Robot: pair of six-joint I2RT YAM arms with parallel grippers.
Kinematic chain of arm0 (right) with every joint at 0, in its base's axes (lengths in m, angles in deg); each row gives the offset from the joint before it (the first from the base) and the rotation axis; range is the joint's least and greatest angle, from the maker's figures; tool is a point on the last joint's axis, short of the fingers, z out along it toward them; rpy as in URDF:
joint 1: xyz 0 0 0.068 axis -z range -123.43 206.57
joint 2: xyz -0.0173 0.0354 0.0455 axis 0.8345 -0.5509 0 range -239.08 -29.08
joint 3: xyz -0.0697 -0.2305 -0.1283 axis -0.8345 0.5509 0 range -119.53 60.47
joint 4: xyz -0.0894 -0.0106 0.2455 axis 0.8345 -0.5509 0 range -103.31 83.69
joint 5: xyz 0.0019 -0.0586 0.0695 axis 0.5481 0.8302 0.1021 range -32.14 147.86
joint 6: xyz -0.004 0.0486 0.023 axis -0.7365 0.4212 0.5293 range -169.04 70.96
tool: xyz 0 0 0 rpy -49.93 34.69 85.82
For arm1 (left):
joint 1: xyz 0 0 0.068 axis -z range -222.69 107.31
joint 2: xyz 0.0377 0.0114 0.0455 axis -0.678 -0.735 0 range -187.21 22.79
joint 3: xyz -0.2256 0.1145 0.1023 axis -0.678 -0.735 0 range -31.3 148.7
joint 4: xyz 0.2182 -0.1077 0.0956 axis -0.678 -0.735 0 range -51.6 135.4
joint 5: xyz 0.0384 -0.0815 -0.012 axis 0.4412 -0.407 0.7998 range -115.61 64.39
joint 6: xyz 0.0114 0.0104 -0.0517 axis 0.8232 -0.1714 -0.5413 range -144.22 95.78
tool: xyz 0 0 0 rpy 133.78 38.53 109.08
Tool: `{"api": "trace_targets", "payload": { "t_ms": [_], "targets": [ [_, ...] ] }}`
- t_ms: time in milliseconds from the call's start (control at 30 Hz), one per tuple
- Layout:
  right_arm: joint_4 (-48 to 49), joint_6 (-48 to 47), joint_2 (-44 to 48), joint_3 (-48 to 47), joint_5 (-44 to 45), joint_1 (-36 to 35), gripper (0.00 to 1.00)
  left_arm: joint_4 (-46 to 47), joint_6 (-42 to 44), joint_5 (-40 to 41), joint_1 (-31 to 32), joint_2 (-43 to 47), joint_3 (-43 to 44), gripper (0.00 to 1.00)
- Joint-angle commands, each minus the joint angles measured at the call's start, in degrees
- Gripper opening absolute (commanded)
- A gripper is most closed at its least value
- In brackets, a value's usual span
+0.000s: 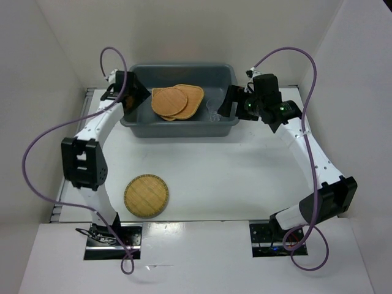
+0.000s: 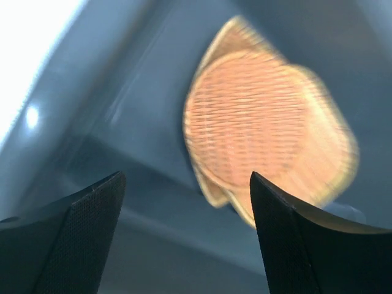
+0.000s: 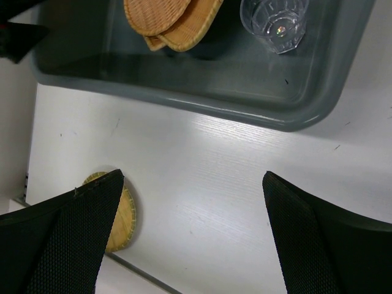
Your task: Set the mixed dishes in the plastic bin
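Next, my right gripper moves back down toward the table tray's rim (image 1: pixel 166 193) (image 3: pixel 133 214) facing the open table, below and to the gripper's left in the top view.
The dark grey plastic bin (image 1: pixel 179 130) stands at the back of the table. In it lie three overlapping wicker trays (image 1: pixel 177 101) and a clear glass cup (image 1: pixel 213 111). One round wicker tray (image 1: pixel 146 196) lies on the table at the front left. My left gripper (image 1: pixel 138 98) hangs open over the bin's left end. In its wrist view the stacked trays (image 2: pixel 263 141) rest on the bin floor (image 2: pixel 116 128), blurred, with nothing between the fingers (image 2: pixel 92 233). My right gripper (image 1: pixel 225 104) is open and empty at the bin's right end. Its wrist view shows the cup (image 3: pixel 274 21), the trays (image 3: pixel 171 18) and the table tray (image 3: pixel 127 217).
White walls close in the table on the left, back and right. A purple cable loops from each arm. The bin's near rim (image 3: pixel 245 116) lies between the right gripper (image 3: pixel 193 184) and the dishes inside.
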Motion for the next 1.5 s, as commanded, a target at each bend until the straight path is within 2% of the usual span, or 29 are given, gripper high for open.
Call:
{"api": "trace_targets", "payload": {
  "t_ms": [0, 167, 233, 267, 400, 467, 567, 600, 667, 700, 1000, 1067, 1167, 1267, 1467],
  "targets": [
    [0.92, -0.68, -0.82, -0.25, -1.47, 0.28, 0.99, 0.92, 6.43, 1.63, -0.35, 11.65, -3.03, 0.89],
    [0.92, -0.68, -1.43, -0.78, -2.0, 0.28, 0.99, 0.76, 6.44, -3.21, 2.01, 27.8, -14.37, 0.87],
    [0.92, -0.68, -1.43, -0.78, -1.47, 0.28, 0.99, -0.74, 6.44, -7.15, 2.81, 30.99, -17.88, 0.86],
    [0.92, -0.68, -1.96, -1.3, -1.47, 0.28, 0.99, -2.84, 6.44, -8.83, 2.81, 33.44, -18.86, 0.82],
    [0.92, -0.68, -1.96, -1.83, -0.24, 0.28, 0.99, -9.52, 9.59, -17.44, 3.34, 37.07, -23.42, 0.75],
    [0.92, -0.68, -1.96, -1.83, 0.29, 0.28, 0.99, -15.12, 12.31, -21.21, 3.34, 37.68, -23.96, 0.75],
    [0.4, -0.68, -1.96, -1.83, 0.82, 0.28, 0.99, -23.12, 21.79, -26.39, 3.34, 34.71, -25.01, 0.79],
    [0.4, -0.68, -1.96, -1.83, 0.82, 0.28, 0.99, -25.25, 26.86, -26.42, 3.34, 33.65, -25.02, 0.79],
    [0.4, -0.68, -1.96, -1.83, 0.82, 0.28, 0.99, -29.46, 31.38, -26.42, 3.34, 31.37, -25.72, 0.81],
    [0.4, -0.68, -1.96, -1.83, 0.82, 0.28, 0.99, -30.18, 32.44, -23.38, 3.86, 31.36, -25.72, 0.81],
    [0.92, -1.38, -0.91, 0.27, 1.96, 0.28, 0.99, -29.49, 31.84, -17.99, 5.1, 23.45, -27.04, 0.83],
    [0.92, -2.25, -0.91, 0.8, -1.01, 0.28, 0.99, -28.96, 31.84, -17.99, 5.1, 22.13, -27.04, 0.83],
    [1.72, -4.63, -0.38, 5.01, -10.85, 0.28, 0.97, -28.96, 31.22, -19.12, 5.1, 22.13, -27.04, 0.83],
    [-0.3, -7.52, 0.94, 8.18, -11.67, -3.74, 0.97, -28.43, 30.09, -19.91, 5.1, 23.62, -26.34, 0.83],
    [-6.19, -7.99, 0.42, 11.43, -9.58, -19.03, 0.92, -26.16, 24.9, -18.51, 5.1, 27.66, -21.69, 0.83]
  ]
}}
